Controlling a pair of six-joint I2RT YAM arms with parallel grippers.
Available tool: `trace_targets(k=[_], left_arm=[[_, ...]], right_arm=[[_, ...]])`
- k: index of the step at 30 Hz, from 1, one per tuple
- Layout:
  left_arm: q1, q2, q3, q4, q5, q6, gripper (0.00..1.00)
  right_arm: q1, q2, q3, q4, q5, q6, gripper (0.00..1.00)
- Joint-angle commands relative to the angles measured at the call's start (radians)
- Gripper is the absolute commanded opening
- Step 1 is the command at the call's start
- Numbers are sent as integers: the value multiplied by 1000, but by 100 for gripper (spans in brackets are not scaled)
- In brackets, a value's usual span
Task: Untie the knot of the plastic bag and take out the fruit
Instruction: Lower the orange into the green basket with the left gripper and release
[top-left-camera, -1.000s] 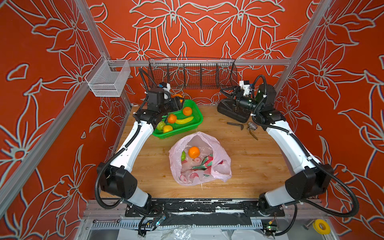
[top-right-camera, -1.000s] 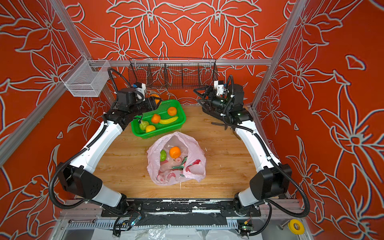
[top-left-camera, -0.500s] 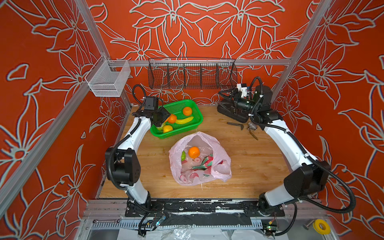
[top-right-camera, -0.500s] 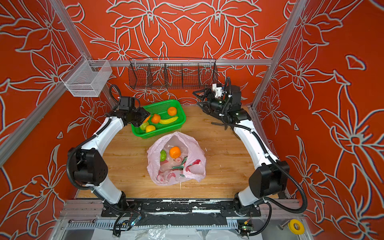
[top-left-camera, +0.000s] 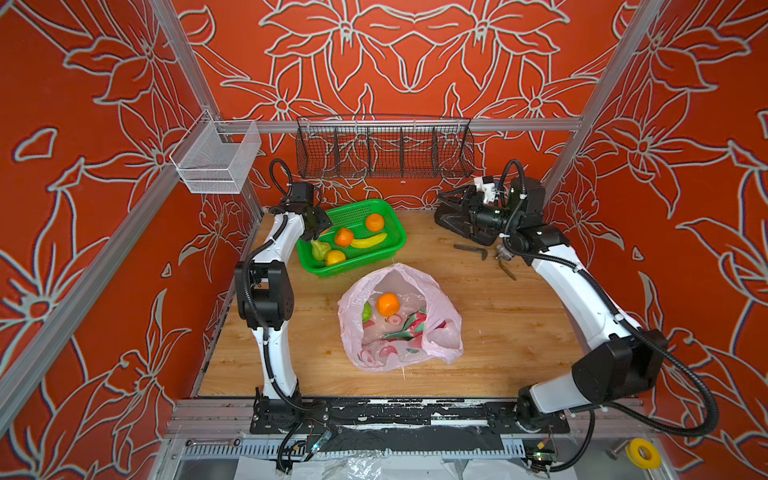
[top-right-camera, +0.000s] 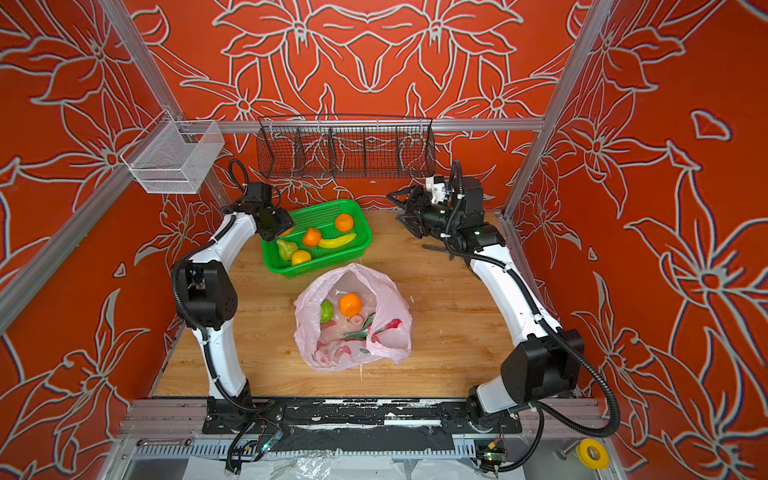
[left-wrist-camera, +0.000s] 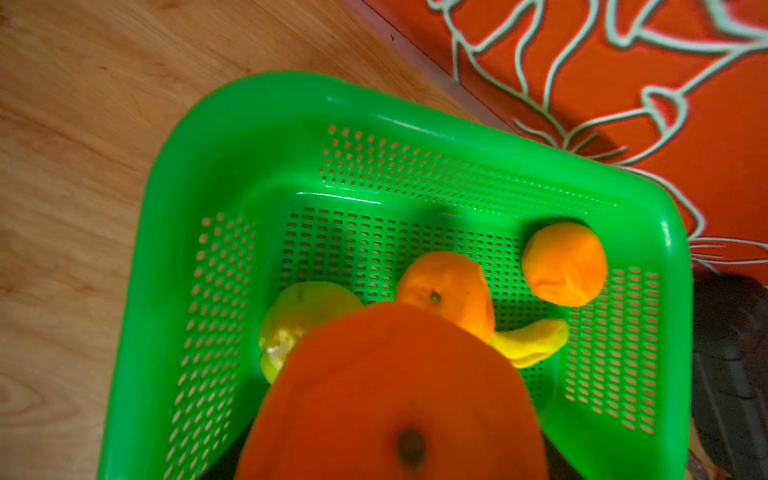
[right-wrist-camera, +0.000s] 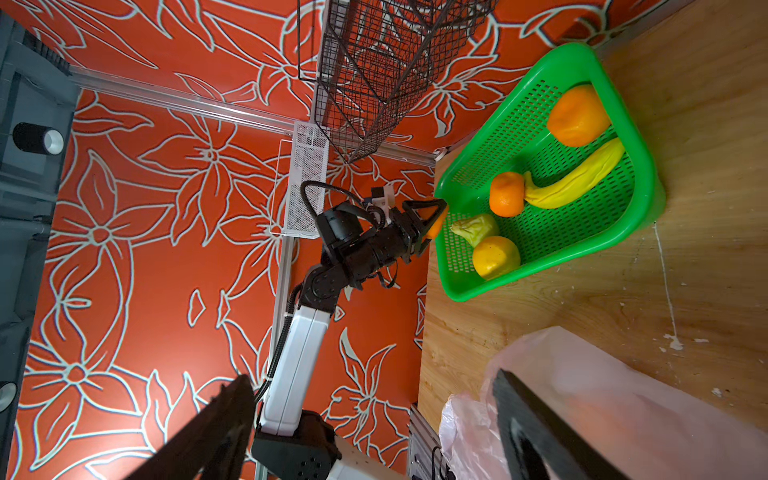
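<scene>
I need to lower my left gripper into the green basket (top-left-camera: 395, 224) next and let go of the orange on the basket's bare bottom beyond the knobbly fruit (top-left-camera: 329, 237), because that gap is below it.
The pink plastic bag (top-left-camera: 399, 324) lies at mid-table in both top views with its mouth gaping open; the knot is not visible. An orange fruit (top-left-camera: 387, 304), a green one (top-left-camera: 367, 311) and a pink-and-green one (top-left-camera: 409, 328) show inside. My left gripper (right-wrist-camera: 434, 222) is shut on another orange (left-wrist-camera: 390, 386), held over the left end of the green basket (top-left-camera: 395, 224). My right gripper (top-left-camera: 446, 210) hangs open and empty at the back right, well clear of the bag (right-wrist-camera: 623, 415).
The basket (left-wrist-camera: 174, 232) holds two oranges (top-left-camera: 375, 222), a banana (top-left-camera: 369, 240), a knobbly green fruit (top-left-camera: 318, 249) and a yellow fruit (top-left-camera: 335, 257). Small metal tools (top-left-camera: 471, 250) lie at the right back. A black wire rack (top-left-camera: 384, 147) and a white mesh box (top-left-camera: 216, 160) hang on the rails.
My left arm has folded its elbow up and back, bringing the held orange down towards the basket's left end. My right gripper has sunk slightly; the bag has not moved.
</scene>
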Motion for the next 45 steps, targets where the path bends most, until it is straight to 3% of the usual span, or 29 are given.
trace_targets(k=[1, 12, 19, 35, 45], left_arm=[[16, 47, 40, 34, -1, 90, 56], [64, 235, 207, 1, 87, 108, 61], [66, 273, 204, 1, 128, 93, 65], [66, 255, 144, -43, 157, 50, 81], [66, 132, 105, -27, 158, 43, 83]], right_arm=[[-3, -39, -17, -22, 7, -18, 91], [-3, -37, 2, -83, 18, -25, 92], [-4, -35, 15, -88, 33, -20, 92], [-4, -27, 1, -62, 35, 4, 92], [-4, -38, -9, -73, 27, -14, 92]])
